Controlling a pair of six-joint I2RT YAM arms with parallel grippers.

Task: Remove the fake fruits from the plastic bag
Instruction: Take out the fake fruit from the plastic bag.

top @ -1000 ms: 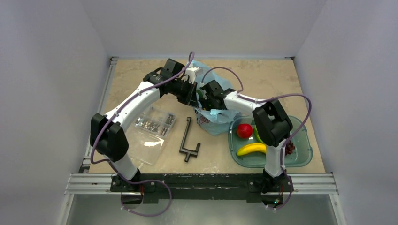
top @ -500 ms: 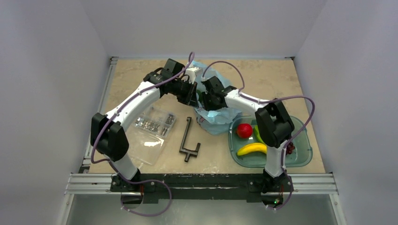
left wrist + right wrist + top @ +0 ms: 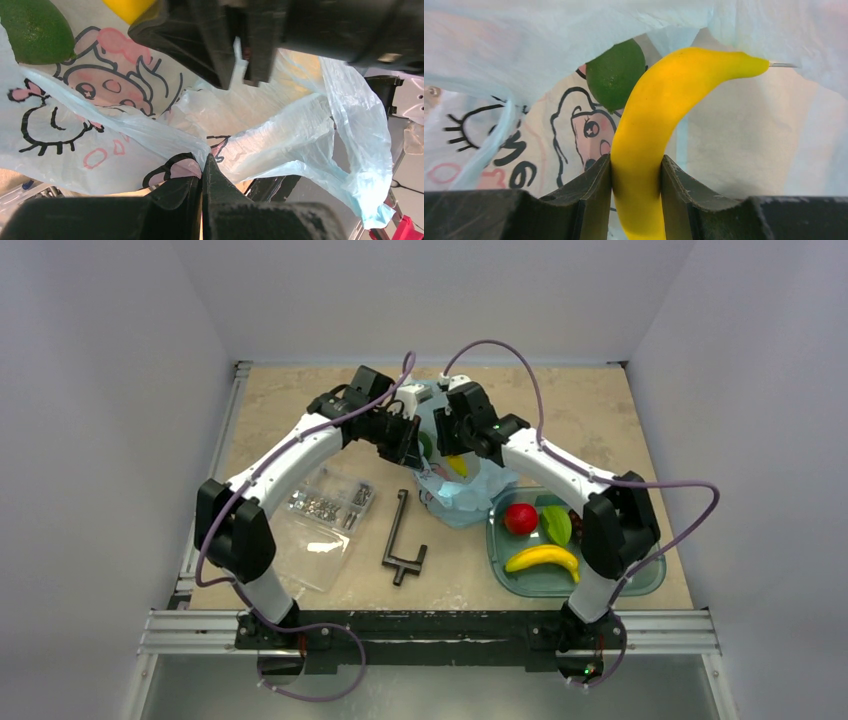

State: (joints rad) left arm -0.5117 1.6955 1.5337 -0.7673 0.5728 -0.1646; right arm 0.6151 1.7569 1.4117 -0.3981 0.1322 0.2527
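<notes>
My right gripper rises out of the bag, comes back and down beside the tray's green piece next and releases the banana, since other fruit lies there.
The light-blue plastic bag (image 3: pixel 462 495) with a cartoon print lies mid-table. My left gripper (image 3: pixel 202 165) is shut on a fold of its rim (image 3: pixel 165 142) and holds the mouth up. Inside the mouth, my right gripper (image 3: pixel 635 170) is shut on a yellow banana (image 3: pixel 659 115), which also shows from above (image 3: pixel 457 465). A green fruit (image 3: pixel 615 75) lies in the bag just beyond the banana. A red apple (image 3: pixel 520 518), a green piece (image 3: pixel 556 525) and another banana (image 3: pixel 543 558) sit in the teal tray (image 3: pixel 640 585).
An open clear plastic box of screws (image 3: pixel 325 510) lies left of the plastic bag. A black T-shaped tool (image 3: pixel 400 540) lies in front of it. The right forearm reaches over the tray's back edge.
My right gripper has closed on the banana in the bag. Its arm has swung up and right, uncovering the green piece in the tray. The left gripper has held still.
</notes>
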